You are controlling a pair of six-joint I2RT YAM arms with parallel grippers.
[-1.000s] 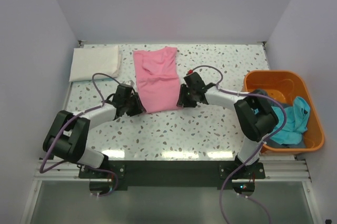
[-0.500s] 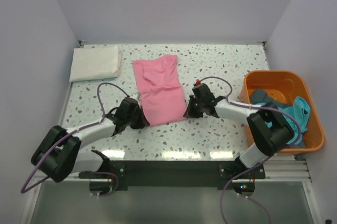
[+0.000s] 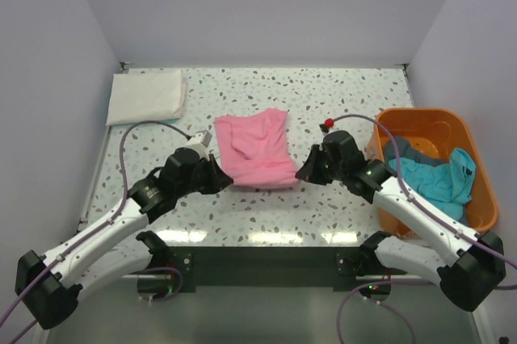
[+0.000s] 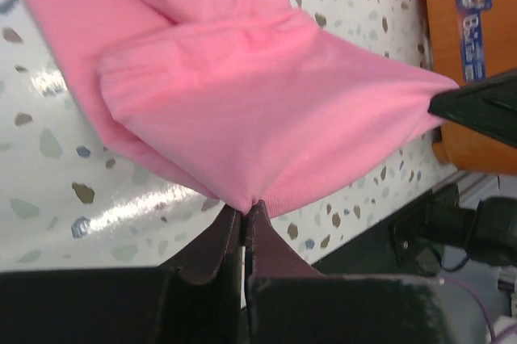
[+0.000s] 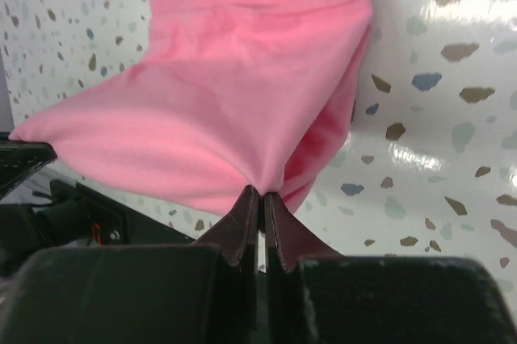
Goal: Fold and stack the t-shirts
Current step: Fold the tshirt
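Observation:
I should carry the lifted near corner outward to the flat far edge of the pink t-shirt with my left gripper. Then I should lower it and let go.
The pink t-shirt (image 3: 257,150) hangs stretched between my two grippers over the middle of the table, its near edge lifted. My left gripper (image 3: 222,180) is shut on its near left corner; the left wrist view shows the pink cloth (image 4: 266,110) pinched at the gripper (image 4: 245,211). My right gripper (image 3: 302,174) is shut on its near right corner, also shown in the right wrist view (image 5: 261,194) with the cloth (image 5: 234,102) fanning out. A folded white t-shirt (image 3: 145,96) lies at the far left. A teal t-shirt (image 3: 435,184) and a grey one (image 3: 400,150) lie in the basket.
The orange plastic basket (image 3: 428,123) stands at the right edge of the speckled table (image 3: 323,94); it also shows in the left wrist view (image 4: 468,29). White walls close the back and sides. The arms' black base rail runs along the near edge.
Both grippers have pulled the pink t-shirt's near edge toward the near side and raised it. The shirt now looks shorter and bunched, and both arms have drawn back.

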